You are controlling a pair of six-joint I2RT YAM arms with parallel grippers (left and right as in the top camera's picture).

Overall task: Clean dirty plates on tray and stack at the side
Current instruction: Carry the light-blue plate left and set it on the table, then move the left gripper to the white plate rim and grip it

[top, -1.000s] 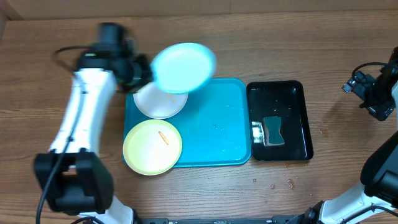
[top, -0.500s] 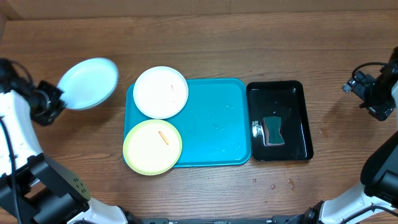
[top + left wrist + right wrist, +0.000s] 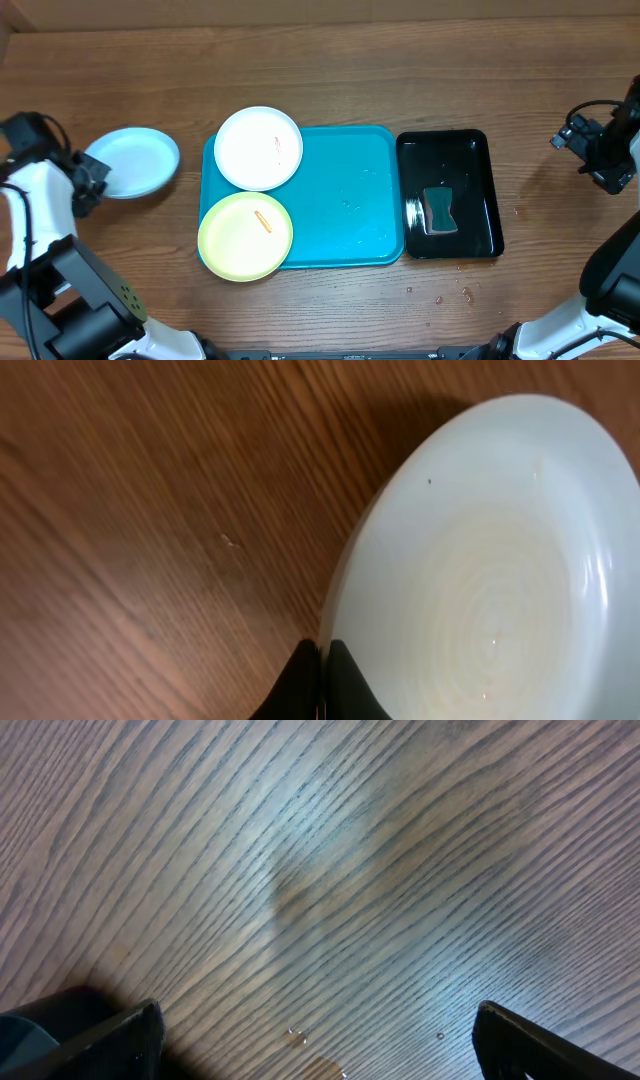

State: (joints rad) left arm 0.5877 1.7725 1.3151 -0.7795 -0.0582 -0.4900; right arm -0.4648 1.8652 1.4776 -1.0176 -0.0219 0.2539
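Observation:
Clear wood lies to the right of my left gripper in the overhead view, so next I should bring my left gripper down toward the turquoise tray (image 3: 345,200) and release the plate there.
The turquoise tray (image 3: 345,200) holds two plates at its left end. One is a white plate (image 3: 259,148) with a small orange smear, the other a yellow-green plate (image 3: 245,236) with an orange streak. A pale mint-blue plate (image 3: 131,162) sits low over the wooden table left of the tray, and I cannot tell whether it touches the wood. My left gripper (image 3: 88,182) is shut on its left rim. In the left wrist view the black fingertips (image 3: 340,665) pinch the plate (image 3: 480,580) edge. My right gripper (image 3: 320,1025) stands wide open over bare wood, holding nothing.
A glossy black tray (image 3: 475,160) lies right of the turquoise one, wet, with a dark sponge (image 3: 438,210) in it. Water droplets (image 3: 440,295) dot the table in front of it. My right arm (image 3: 600,150) hangs at the far right edge.
My left arm has swung the pale blue plate from above the tray's back-left corner out to the left and lowered it to the table. The right arm has not moved.

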